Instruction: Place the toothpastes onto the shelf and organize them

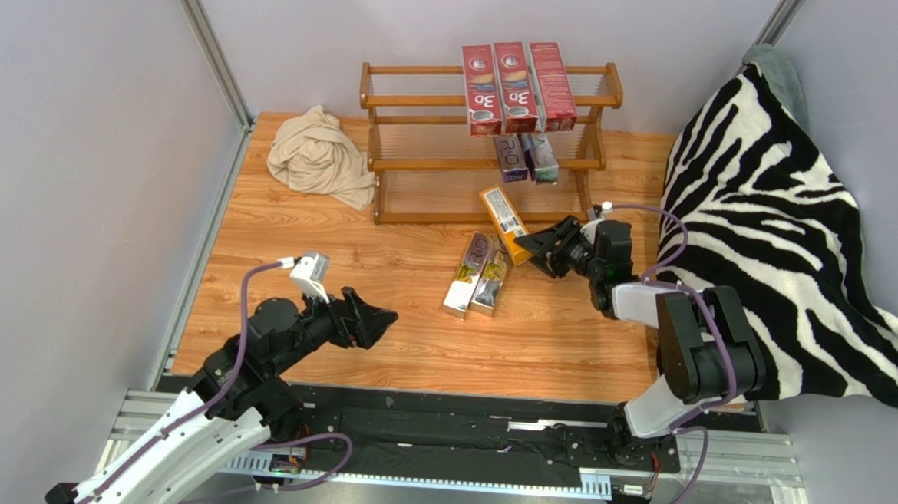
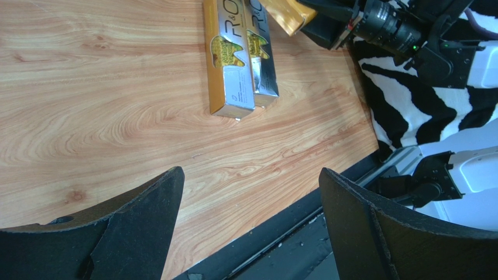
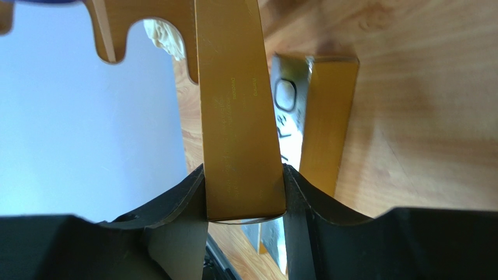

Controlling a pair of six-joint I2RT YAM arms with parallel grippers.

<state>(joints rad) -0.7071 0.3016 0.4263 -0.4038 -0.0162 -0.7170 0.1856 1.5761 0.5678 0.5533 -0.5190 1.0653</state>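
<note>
I will next carry the orange carton outward with my right gripper onto the shelf's bottom level [image 1: 522,202], below the silver/purple cartons, and let go of it there, because that level is empty.
My right gripper [image 1: 544,243] is shut on one end of the orange toothpaste carton [image 1: 504,223], just in front of the wooden shelf [image 1: 424,164]; in the right wrist view the carton [image 3: 237,111] sits pinched between my fingers [image 3: 175,201]. Three red "3D" cartons [image 1: 517,86] lie across the shelf's top tier, and two silver/purple ones [image 1: 526,156] lie on a lower tier. Two shiny silver "R&O" cartons [image 1: 477,274] lie side by side on the floor, also in the left wrist view [image 2: 239,55]. My left gripper [image 1: 381,315] is open and empty, left of them.
A beige cloth [image 1: 320,153] lies left of the shelf. A zebra-striped blanket [image 1: 790,224] covers the right side. The right arm's wrist [image 2: 403,35] shows at the left wrist view's top right. The black base rail [image 1: 445,413] runs along the near edge.
</note>
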